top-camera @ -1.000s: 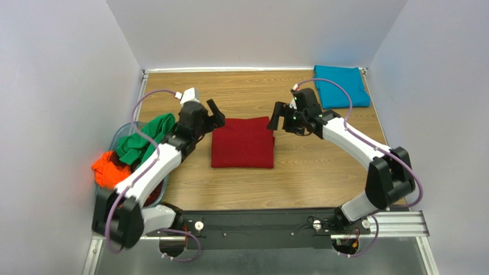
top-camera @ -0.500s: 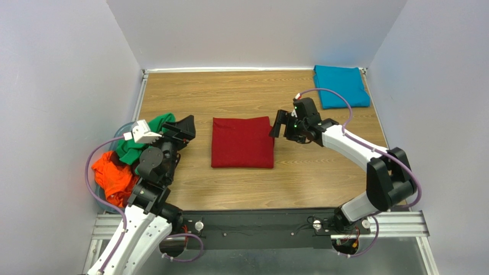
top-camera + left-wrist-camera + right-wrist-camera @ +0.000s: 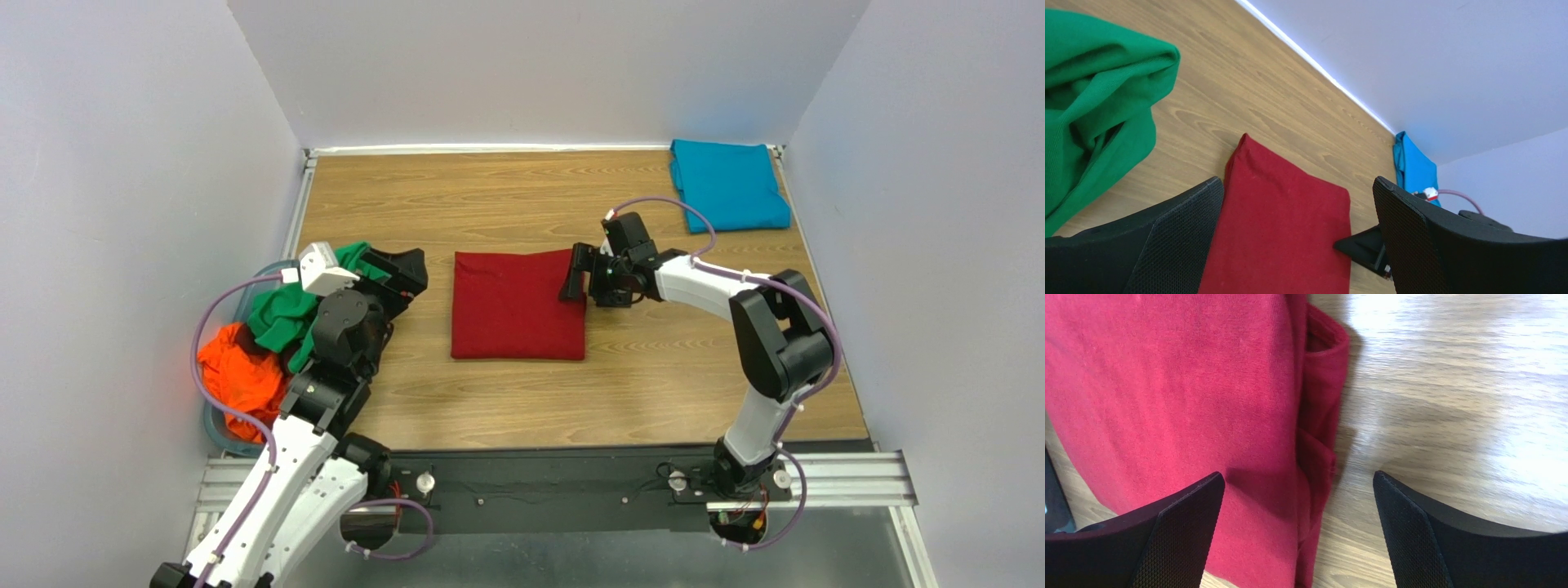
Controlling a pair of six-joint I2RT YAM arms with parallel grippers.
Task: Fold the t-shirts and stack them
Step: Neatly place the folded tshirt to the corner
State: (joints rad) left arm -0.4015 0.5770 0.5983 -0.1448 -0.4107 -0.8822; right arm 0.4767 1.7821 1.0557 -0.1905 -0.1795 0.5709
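Note:
I will lower my right gripper onto the dark red t-shirt's folded side edge [image 3: 583, 306] [image 3: 1303, 493] next and close it, because that edge is below, between the open fingers.
The dark red t-shirt [image 3: 518, 304] lies folded in a neat rectangle at the table's middle; it also shows in the left wrist view [image 3: 1281, 236] and the right wrist view [image 3: 1180, 410]. My right gripper [image 3: 577, 277] is open and straddles the shirt's right edge, one finger over the cloth, one over bare wood. My left gripper [image 3: 405, 272] is open and empty, raised to the left of the red shirt. The teal-blue t-shirt [image 3: 729, 184] lies folded at the far right corner. The green t-shirt [image 3: 292, 306] and the orange t-shirt [image 3: 241, 374] are bunched at the left.
A clear tub [image 3: 218, 423] at the table's left edge holds the green and orange shirts. Grey walls close in the wooden table [image 3: 491, 208] on three sides. The metal base rail [image 3: 552, 478] runs along the near edge.
My right gripper has moved left and down onto the red shirt's right edge. My left arm has pulled back from the shirt toward the tub and lifted.

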